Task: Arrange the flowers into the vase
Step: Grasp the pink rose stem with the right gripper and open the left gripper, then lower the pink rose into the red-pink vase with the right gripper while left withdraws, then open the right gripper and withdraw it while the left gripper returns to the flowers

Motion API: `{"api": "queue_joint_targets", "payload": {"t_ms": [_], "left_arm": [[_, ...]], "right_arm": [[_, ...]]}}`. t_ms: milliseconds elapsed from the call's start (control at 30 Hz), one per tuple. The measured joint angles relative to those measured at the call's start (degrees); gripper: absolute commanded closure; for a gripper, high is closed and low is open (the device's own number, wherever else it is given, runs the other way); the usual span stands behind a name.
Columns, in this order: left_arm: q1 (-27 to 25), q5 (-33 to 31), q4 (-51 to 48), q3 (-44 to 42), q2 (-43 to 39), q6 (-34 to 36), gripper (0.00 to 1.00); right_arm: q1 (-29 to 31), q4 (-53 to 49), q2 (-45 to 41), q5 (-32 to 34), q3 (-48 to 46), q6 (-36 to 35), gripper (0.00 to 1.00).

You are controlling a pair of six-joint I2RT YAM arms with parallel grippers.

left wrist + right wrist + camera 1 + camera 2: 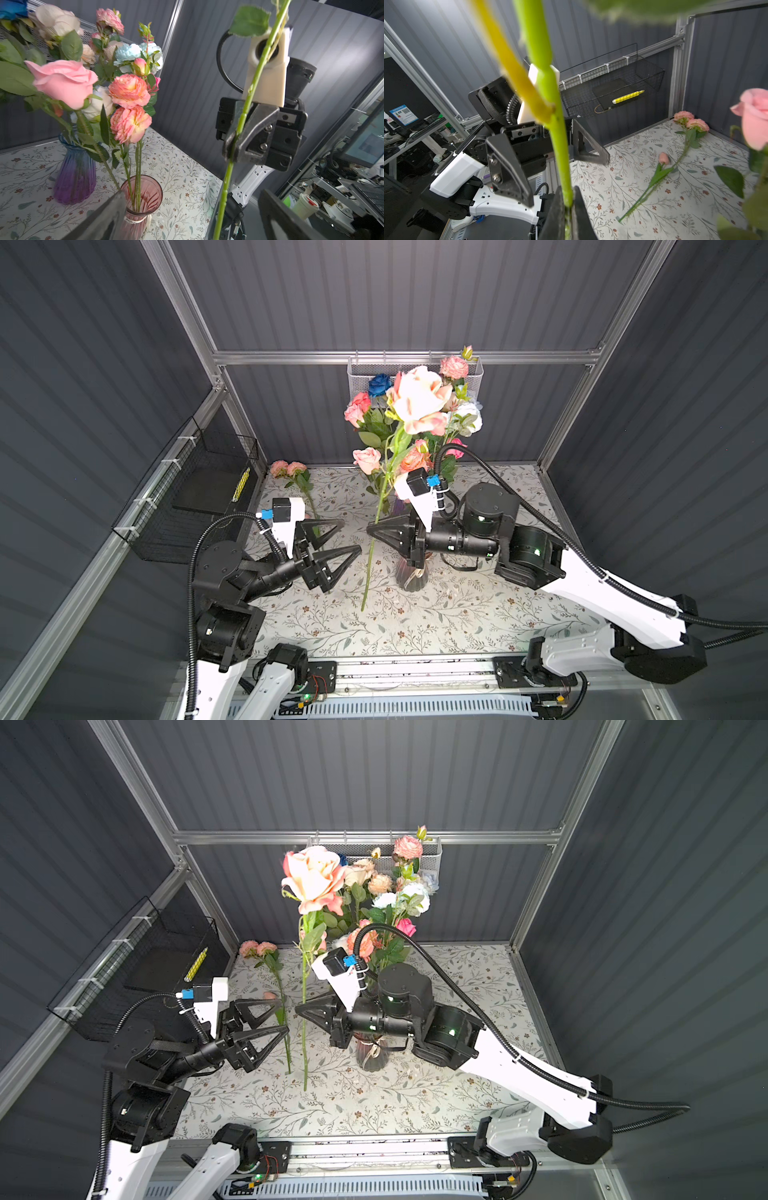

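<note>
The lower end of the rose's stem still hangs beside the vase, so my right gripper should next carry the rose point(419, 404) over the pink vase's opening, lower the stem inside and release it.
A large cream-pink rose point(419, 404) point(316, 878) stands upright on its long green stem point(556, 135) over the floral table. My right gripper point(372, 531) point(300, 1009) point(568, 209) is shut on that stem about halfway down. My left gripper point(351, 536) point(283, 1016) point(191, 218) is open, its fingertips just left of the stem and apart from it. A pink glass vase point(411, 576) point(145, 197) holding several stems sits under the right wrist. A pink spray point(291, 470) point(683, 145) lies on the table at the back left.
A blue-purple vase point(75, 172) full of flowers stands behind the pink one. A black wire basket point(191, 497) hangs on the left wall, a silver mesh basket point(361, 377) on the back wall. Dark panels enclose three sides.
</note>
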Motion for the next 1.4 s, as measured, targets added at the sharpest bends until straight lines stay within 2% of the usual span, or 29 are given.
{"api": "queue_joint_targets", "payload": {"t_ms": [267, 467, 567, 700, 900, 1033, 1200, 1300, 1400], "left_arm": [[0.0, -15.74, -5.27, -1.62, -0.09, 0.2, 0.0], [0.0, -21.14, -9.49, -5.66, 0.0, 0.24, 0.0], [0.0, -22.25, -10.78, -5.79, -0.2, 0.26, 0.0], [0.0, -23.02, -11.8, -5.81, -0.92, 0.26, 0.0], [0.0, -23.41, -12.09, -6.25, -1.14, 0.26, 0.0], [0.0, -23.71, -12.13, -6.78, -1.14, 0.24, 0.0], [0.0, -24.68, -12.61, -7.17, -1.51, 0.24, 0.0], [0.0, -25.09, -12.72, -7.52, -1.57, 0.24, 0.0], [0.0, -25.51, -12.92, -7.91, -1.57, 0.22, 0.0]], "right_arm": [[0.0, -4.39, -8.96, 9.42, -6.45, -3.34, 1.0], [-0.31, -7.8, -13.22, 19.12, -5.86, -9.29, 1.0], [-1.62, -8.68, -13.22, 21.55, -4.22, -11.8, 1.0], [-5.4, -8.68, -12.26, 21.94, -1.97, -13.75, 1.0], [-12.72, -6.01, -7.02, 18.36, -0.04, -13.7, 1.0], [-13.57, -4.68, -1.33, 16.2, -1.18, -13.18, 1.0], [-13.57, -3.39, 1.49, 15.93, -7.58, -12.17, 1.0], [-13.57, -2.51, 1.33, 15.93, -11.74, -10.99, 0.87], [-13.57, -1.57, 0.66, 15.85, -15.04, -9.01, 0.66]]}}
